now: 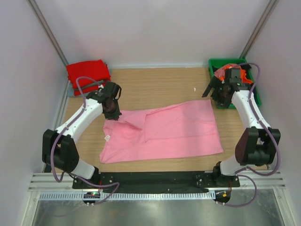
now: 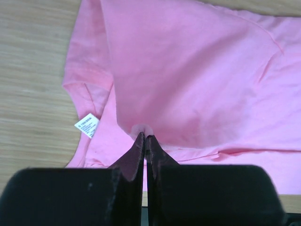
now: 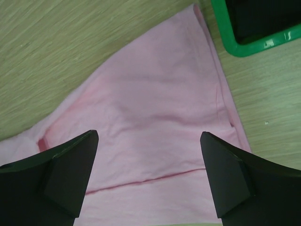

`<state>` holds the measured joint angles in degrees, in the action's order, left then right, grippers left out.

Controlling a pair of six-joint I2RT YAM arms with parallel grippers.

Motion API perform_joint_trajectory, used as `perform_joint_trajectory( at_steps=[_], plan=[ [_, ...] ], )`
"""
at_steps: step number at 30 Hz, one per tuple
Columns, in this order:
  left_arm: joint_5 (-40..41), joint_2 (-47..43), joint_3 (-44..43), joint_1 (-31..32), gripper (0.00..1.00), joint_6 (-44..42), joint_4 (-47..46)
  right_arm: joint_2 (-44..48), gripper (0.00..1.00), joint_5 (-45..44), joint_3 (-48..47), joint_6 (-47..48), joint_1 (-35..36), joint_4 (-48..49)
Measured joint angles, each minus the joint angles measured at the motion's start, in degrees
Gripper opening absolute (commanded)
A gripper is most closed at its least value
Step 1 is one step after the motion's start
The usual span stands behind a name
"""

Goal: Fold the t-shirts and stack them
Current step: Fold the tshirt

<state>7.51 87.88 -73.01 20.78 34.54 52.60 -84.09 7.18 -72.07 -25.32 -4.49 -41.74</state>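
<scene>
The pink t-shirt's far corner lies below the fingers of my open right gripper, near the bin. My right gripper will move down onto it next, as my left gripper pinches the opposite end.
A light pink t-shirt lies spread across the middle of the table, with one flap folded over its centre. My left gripper is at the shirt's far left part, shut on a small pinch of pink fabric; a white label shows just to the left. My right gripper hovers open over the shirt's far right corner, with nothing between its fingers. A folded bright red t-shirt sits at the back left. An orange t-shirt lies crumpled in the bin.
A green plastic bin stands at the back right corner, partly behind my right arm; its corner shows in the right wrist view. White walls close the table on three sides. Bare wood lies beyond the pink shirt.
</scene>
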Motion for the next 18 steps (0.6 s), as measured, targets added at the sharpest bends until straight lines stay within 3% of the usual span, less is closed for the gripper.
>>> perform_joint_trajectory(
  at_steps=[10, 18],
  plan=[
    [-1.4, -14.6, 14.0, 0.0, 0.00, -0.2, -1.4, -21.9, 0.88, -9.8, -18.4, 0.2, 5.3, -1.4],
    [-2.6, -15.5, 20.9, 0.0, 0.00, -1.0, -3.2, -37.3, 0.79, -15.0, -28.5, 0.2, 8.0, -4.1]
  ],
)
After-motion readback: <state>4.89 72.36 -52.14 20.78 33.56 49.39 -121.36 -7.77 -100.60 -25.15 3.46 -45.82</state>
